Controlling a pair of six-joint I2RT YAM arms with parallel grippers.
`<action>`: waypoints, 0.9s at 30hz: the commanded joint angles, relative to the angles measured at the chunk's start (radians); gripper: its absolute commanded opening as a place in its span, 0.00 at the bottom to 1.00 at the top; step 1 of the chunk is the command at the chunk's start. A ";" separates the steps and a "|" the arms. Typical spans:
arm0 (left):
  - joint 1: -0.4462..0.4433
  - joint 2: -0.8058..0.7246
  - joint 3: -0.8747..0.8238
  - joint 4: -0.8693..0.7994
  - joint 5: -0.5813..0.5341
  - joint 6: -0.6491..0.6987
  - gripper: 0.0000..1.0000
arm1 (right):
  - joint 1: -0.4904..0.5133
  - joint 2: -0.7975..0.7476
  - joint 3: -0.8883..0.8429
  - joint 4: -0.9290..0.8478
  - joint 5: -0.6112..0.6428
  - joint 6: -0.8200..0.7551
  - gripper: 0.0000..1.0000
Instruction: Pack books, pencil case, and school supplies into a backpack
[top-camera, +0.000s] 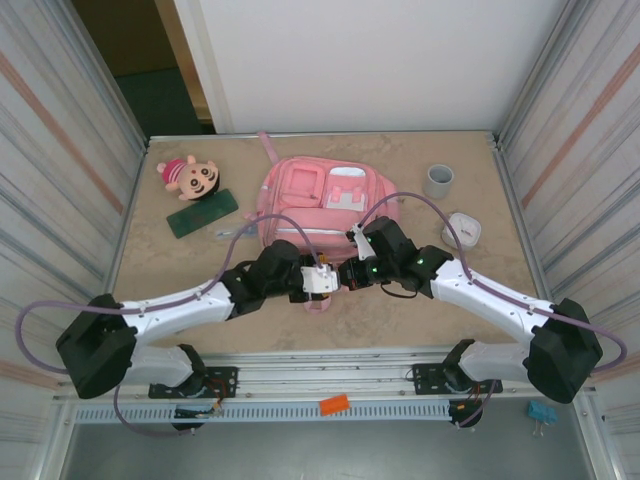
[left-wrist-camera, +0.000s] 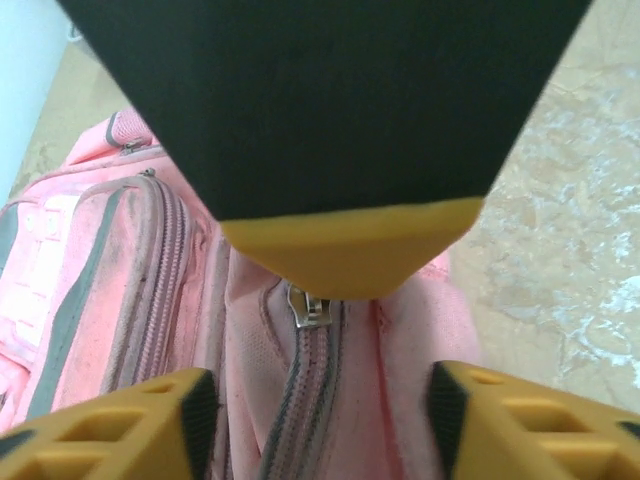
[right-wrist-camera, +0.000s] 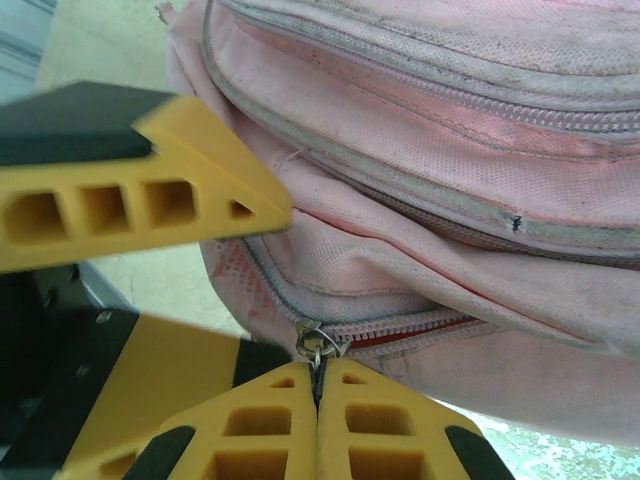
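Note:
My right gripper holds the metal pull (right-wrist-camera: 318, 347) and will next move along the gaping zip (right-wrist-camera: 425, 332) toward the cup's side and release it, as the gap is on that side of my gripper.
The pink backpack (top-camera: 325, 195) lies flat mid-table, its near end toward the arms. My right gripper (right-wrist-camera: 318, 385) (top-camera: 350, 272) is shut on the metal zip pull (right-wrist-camera: 318, 347) at that near end. Beside the pull the zip gapes slightly, showing red lining (right-wrist-camera: 440, 326). My left gripper (left-wrist-camera: 318, 400) (top-camera: 322, 283) stands open astride the pink fabric and zip track (left-wrist-camera: 300, 400), just below the slider (left-wrist-camera: 310, 308). The dark green pencil case (top-camera: 202, 213) lies left of the backpack, with a slim grey-blue stick (top-camera: 232, 233) beside it. The books are out of view.
A plush doll (top-camera: 188, 175) lies at the back left. A grey cup (top-camera: 438, 181) and a small white rounded object (top-camera: 462, 230) sit right of the backpack. Metal walls close in both sides. Bare table (top-camera: 160, 270) shows near the front left.

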 joint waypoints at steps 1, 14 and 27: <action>0.013 0.048 0.026 0.062 -0.003 0.042 0.43 | 0.000 -0.034 0.002 0.031 -0.061 -0.026 0.00; 0.083 -0.082 -0.035 0.056 0.119 -0.064 0.00 | -0.151 -0.081 -0.134 0.027 -0.028 0.031 0.00; 0.092 -0.356 -0.065 -0.070 0.183 -0.111 0.00 | -0.282 -0.149 -0.235 0.078 0.132 0.126 0.00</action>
